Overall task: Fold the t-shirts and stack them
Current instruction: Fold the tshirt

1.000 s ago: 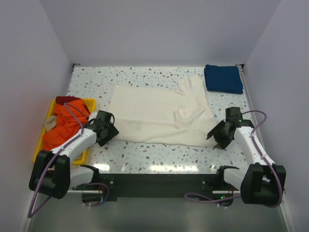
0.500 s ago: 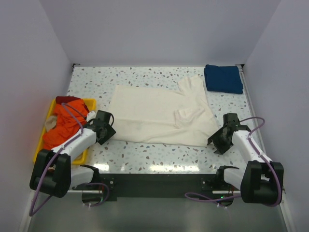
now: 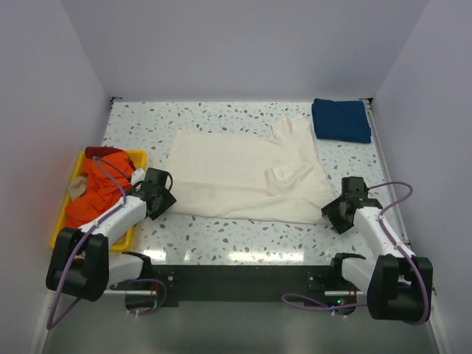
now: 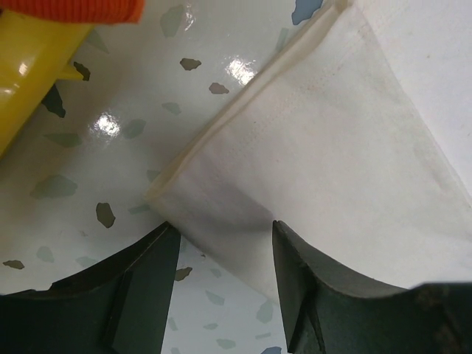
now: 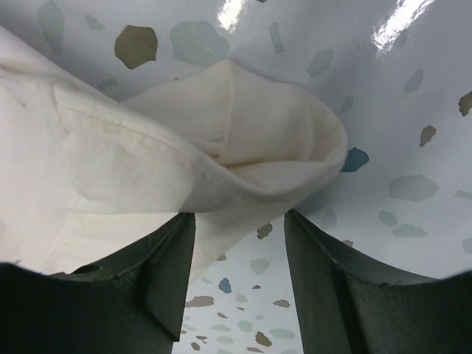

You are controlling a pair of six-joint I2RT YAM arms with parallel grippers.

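Note:
The rumpled sleeve fold still lies just ahead of the open fingertips of my right gripper. So my right gripper should stay low at the shirt's near corner next, move a little outward and then close its fingers on the fold.
A large cream t-shirt (image 3: pixel 243 173) lies spread flat across the middle of the table. My left gripper (image 3: pixel 164 198) is open at its near left corner (image 4: pixel 221 214), which lies between the fingers. My right gripper (image 3: pixel 333 214) is open at its near right corner, where a rumpled sleeve fold (image 5: pixel 243 162) lies just ahead of the fingertips. A folded dark blue t-shirt (image 3: pixel 340 120) lies at the far right. Orange and red t-shirts (image 3: pixel 99 188) are heaped in the yellow tray (image 3: pixel 139 157) at the left.
The yellow tray's edge (image 4: pixel 29 81) shows just left of my left gripper. White walls close the table at the back and both sides. The speckled table (image 3: pixel 243 236) runs between the cream shirt and the arm bases.
My right gripper has moved slightly down and my left gripper slightly to the left, at the near corners of the cream shirt. The shirt itself has not moved.

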